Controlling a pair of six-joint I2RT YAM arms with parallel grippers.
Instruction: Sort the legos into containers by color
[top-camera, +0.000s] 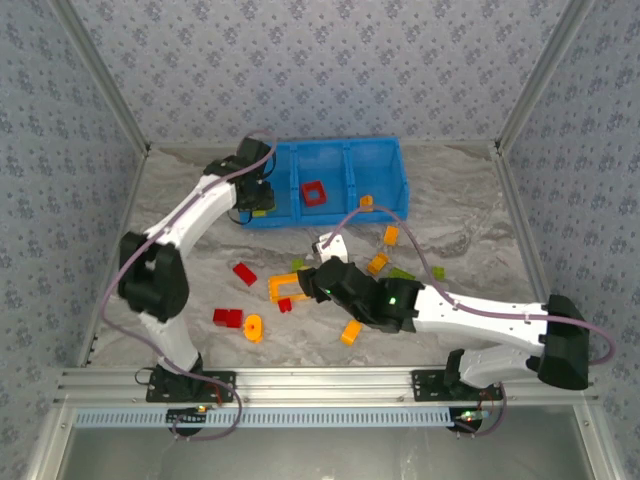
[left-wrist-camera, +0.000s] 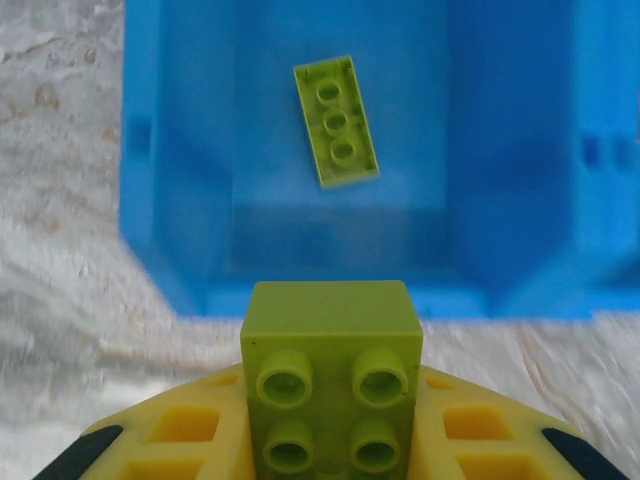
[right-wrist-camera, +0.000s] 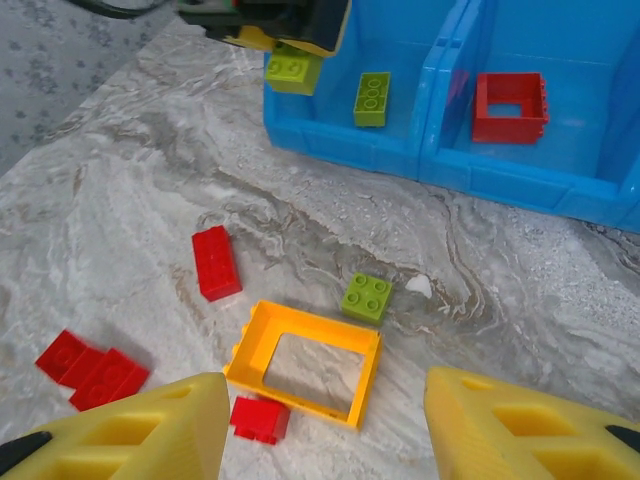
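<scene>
A long green lego (left-wrist-camera: 336, 122) lies in this section, so my left gripper should next move outward past the bin's near side, over the bin's blue bottom, and release the lime lego.
My left gripper (top-camera: 258, 200) is shut on a lime green lego (left-wrist-camera: 332, 380), held at the near wall of the blue containers bin (top-camera: 340, 147), over its left compartment. A long green lego (left-wrist-camera: 336, 122) lies in that compartment. The middle one holds a red frame (top-camera: 315, 193) and the right one an orange piece (top-camera: 367, 202). My right gripper (right-wrist-camera: 325, 420) stands open above an orange frame (right-wrist-camera: 305, 362), with a small red lego (right-wrist-camera: 260, 418) and a green square lego (right-wrist-camera: 367, 297) beside it.
Loose legos lie across the marble table: a red brick (right-wrist-camera: 216, 262), a red pair (right-wrist-camera: 92, 367), orange bricks (top-camera: 390, 236) (top-camera: 351, 332), a green one (top-camera: 402, 273) and a round orange piece (top-camera: 254, 327). Patterned walls and metal posts ring the table.
</scene>
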